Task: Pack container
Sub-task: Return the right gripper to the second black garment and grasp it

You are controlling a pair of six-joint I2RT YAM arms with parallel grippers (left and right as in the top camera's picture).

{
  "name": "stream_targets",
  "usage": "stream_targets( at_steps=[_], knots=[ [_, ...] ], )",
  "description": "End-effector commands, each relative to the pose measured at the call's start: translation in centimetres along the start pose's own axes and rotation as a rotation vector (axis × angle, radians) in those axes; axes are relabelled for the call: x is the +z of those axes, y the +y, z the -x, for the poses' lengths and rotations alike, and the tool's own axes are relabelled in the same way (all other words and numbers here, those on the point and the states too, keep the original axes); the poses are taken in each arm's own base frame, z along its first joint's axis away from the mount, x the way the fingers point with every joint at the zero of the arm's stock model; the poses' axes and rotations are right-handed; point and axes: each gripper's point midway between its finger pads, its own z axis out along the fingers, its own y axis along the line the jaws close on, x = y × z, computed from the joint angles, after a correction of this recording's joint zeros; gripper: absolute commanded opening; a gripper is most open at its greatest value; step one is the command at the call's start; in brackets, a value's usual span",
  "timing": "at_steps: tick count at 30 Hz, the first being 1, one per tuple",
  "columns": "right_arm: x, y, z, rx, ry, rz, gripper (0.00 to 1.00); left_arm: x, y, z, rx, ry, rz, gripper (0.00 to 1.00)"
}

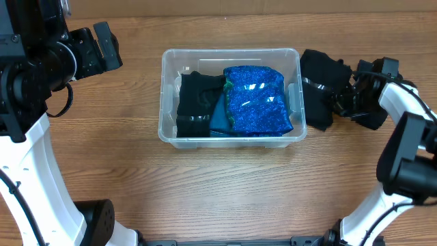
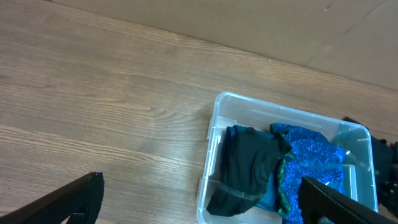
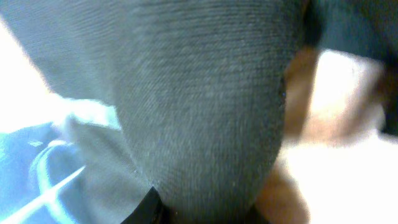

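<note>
My right gripper lifts to the left in the overhead view next and releases the cloth onto the container's black garment (image 1: 196,104), since the cloth is still outside.
The clear plastic container (image 1: 171,133) stands mid-table and holds a black garment (image 1: 194,102), a teal piece and a sparkly blue garment (image 1: 256,99). It also shows in the left wrist view (image 2: 214,130). A black cloth (image 1: 317,85) hangs from my right gripper just right of the container. My right gripper (image 1: 345,96) is at this cloth's right side, and the dark fabric (image 3: 199,93) fills the right wrist view between the fingers. My left gripper (image 2: 199,202) is open and empty, held high to the left of the container.
The wooden table (image 1: 225,191) spreads all round. The left arm's base and links (image 1: 27,82) stand at the far left. The right arm's links (image 1: 410,143) stand at the right edge.
</note>
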Motion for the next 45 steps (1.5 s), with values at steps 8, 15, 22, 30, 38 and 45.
stream_targets(
  at_steps=[8, 15, 22, 30, 38, 45],
  knots=[
    [-20.3, 15.5, -8.0, -0.479, -0.400, 0.235, 0.07, -0.3, 0.0, 0.0, 0.012, -0.006, -0.005, 1.00],
    [-21.0, 23.4, -17.7, -0.741, -0.286, 0.472, 0.07, -0.3, 0.0, 0.0, 0.012, -0.006, -0.005, 1.00],
    [-14.6, 29.6, -24.3, -0.893, -0.085, 0.592, 0.07, -0.3, 0.0, 0.0, 0.012, -0.006, -0.005, 1.00],
    [-4.4, 31.6, -26.7, -0.815, 0.097, 0.567, 0.04, -0.3, 0.0, 0.0, 0.012, -0.006, -0.004, 1.00],
    [6.3, 25.4, -24.2, -0.627, 0.135, 0.226, 0.43, -0.3, 0.0, 0.0, 0.012, -0.007, -0.004, 1.00],
    [2.8, 23.6, -20.3, -0.678, 0.025, 0.118, 0.51, -0.2, 0.2, 0.1, 0.012, -0.007, 0.003, 1.00]
  ],
)
